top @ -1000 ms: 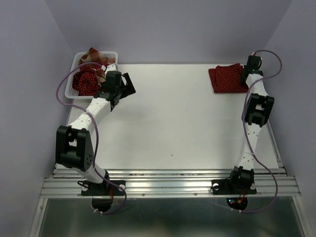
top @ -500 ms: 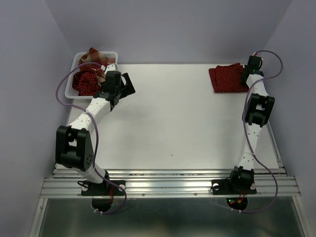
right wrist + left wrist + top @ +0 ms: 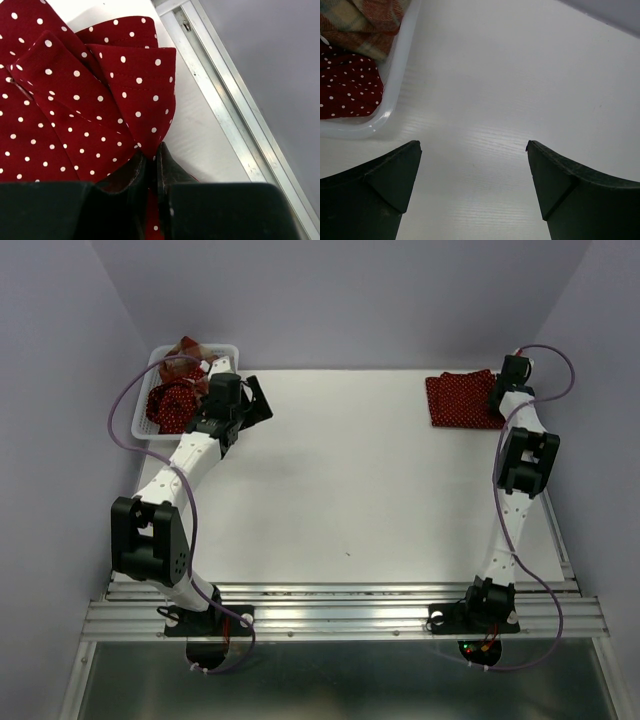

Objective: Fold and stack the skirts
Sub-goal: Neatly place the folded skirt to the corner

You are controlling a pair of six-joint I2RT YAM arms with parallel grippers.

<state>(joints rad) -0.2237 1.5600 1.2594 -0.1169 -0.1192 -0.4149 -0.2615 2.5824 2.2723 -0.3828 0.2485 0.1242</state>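
My left gripper crosses the basket's rim to the left in the top view next. It goes down to pinch the basket's polka-dot skirt [image 3: 349,89], since that skirt lies that way.
A dark red polka-dot skirt [image 3: 460,400] lies folded at the table's far right corner. My right gripper [image 3: 497,392] is shut on its right edge; in the right wrist view the cloth [image 3: 90,100] is pinched between the closed jaws [image 3: 151,160]. A second polka-dot skirt [image 3: 170,405] and the red-and-cream plaid skirt [image 3: 188,352] lie bunched in the white basket [image 3: 145,425] at the far left; both show in the left wrist view, polka-dot [image 3: 347,85] and plaid [image 3: 365,20]. My left gripper [image 3: 472,150] is open and empty over bare table just right of the basket.
The basket's rim [image 3: 400,65] runs beside my left fingers. An aluminium rail [image 3: 220,100] borders the table's right edge next to the folded skirt. Grey walls close in the left, back and right sides.
My left gripper has moved a little toward the far left, closer to the basket. The right arm and the folded skirt have hardly moved.
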